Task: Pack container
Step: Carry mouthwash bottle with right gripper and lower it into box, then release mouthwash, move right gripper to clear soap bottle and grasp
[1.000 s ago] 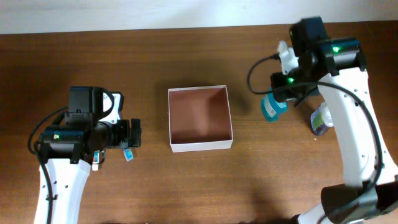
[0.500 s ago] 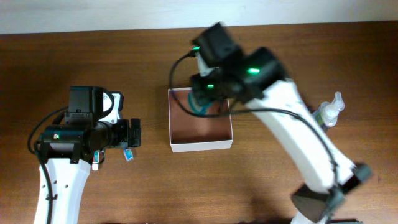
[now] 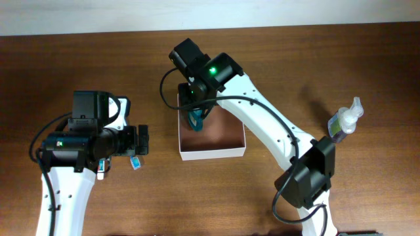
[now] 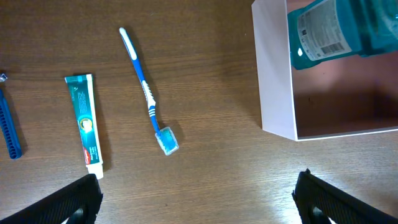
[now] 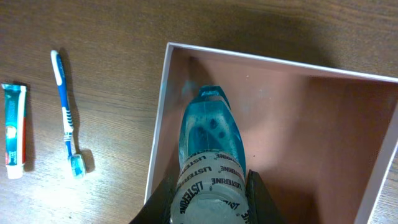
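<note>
My right gripper is above the container's reddish-brown bottom, so next it will lower the blue mouthwash bottle (image 5: 208, 137) beside the container's side nearest the toothbrush and release it.
The container (image 3: 213, 153) is a square white-walled box with a reddish-brown inside, at the table's middle; it also shows in the left wrist view (image 4: 273, 74) and the right wrist view (image 5: 158, 130). My right gripper (image 5: 208, 199) is shut on a blue mouthwash bottle (image 5: 208, 137), holding it over the box's left part; the bottle shows from overhead (image 3: 195, 120) and in the left wrist view (image 4: 336, 28). My left gripper (image 4: 196, 199) is open and empty above the table, left of the box (image 3: 141, 141).
A blue toothbrush (image 4: 148, 93), a toothpaste tube (image 4: 84, 121) and a blue comb (image 4: 7, 124) lie left of the box. A clear spray bottle (image 3: 344, 121) lies at the right.
My right arm swung left from the table's right side with the mouthwash bottle, now over the box's left part. The spray bottle stayed at the right. The left arm has not moved.
</note>
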Robot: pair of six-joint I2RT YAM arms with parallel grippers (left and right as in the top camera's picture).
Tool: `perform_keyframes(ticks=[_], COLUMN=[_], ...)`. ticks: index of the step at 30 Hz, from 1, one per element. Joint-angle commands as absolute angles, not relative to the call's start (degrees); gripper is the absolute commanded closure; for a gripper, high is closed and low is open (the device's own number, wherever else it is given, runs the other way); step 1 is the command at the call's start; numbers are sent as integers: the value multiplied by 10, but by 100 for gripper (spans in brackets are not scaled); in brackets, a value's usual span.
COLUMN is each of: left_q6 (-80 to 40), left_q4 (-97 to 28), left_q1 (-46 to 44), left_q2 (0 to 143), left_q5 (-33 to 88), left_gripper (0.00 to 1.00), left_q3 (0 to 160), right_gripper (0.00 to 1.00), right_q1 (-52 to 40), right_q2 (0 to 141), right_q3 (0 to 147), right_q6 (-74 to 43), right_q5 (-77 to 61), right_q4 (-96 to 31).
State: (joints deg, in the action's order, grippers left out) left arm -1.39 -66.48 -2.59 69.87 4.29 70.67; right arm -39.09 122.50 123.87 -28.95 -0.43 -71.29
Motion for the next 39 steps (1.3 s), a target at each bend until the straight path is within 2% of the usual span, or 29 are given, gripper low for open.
perform_keyframes(ticks=[1,7,8,9,11,20,26,30,34,36,39], left_q6=[-19,-19,-19,-19,-19,-19,-19,-19,-19,-19,-19], left_q4=[-665,-665,-665,-665,-665,-665,-665,-665,-665,-665,-665], left_q1=[-23,-23,-23,-23,-23,-23,-23,-23,-23,-23,-23], left_q2=[699,699,699,699,699,699,699,699,699,699,699], left_q5=[41,41,41,41,41,41,41,41,41,41,41], left_gripper=[0,0,0,0,0,1,0,0,0,0,0], left_q3=[716,716,716,716,716,716,716,716,716,716,716], right_gripper=[96,96,93,76,57,40,24,22,16,13,11], right_q1=[-390,-390,-390,-390,-390,-389,-359,-274,-113,-22,59], right_q2=[1240,1251,1252,1252,1252,1236,1141,1057,1011,1012,1016], right_q3=[1248,1247,1247,1247,1247,1249,1296,1316,1316,1312,1288], right_q6=[-303,-303,-303,-303,-303,-274,-224,-214,-206,-164,-121], right_q5=[5,5,5,5,5,13,90,100,98,96,75], right_q4=[-701,-696,-696,-696,-696,-714,-779,-834,-919,-956,-970])
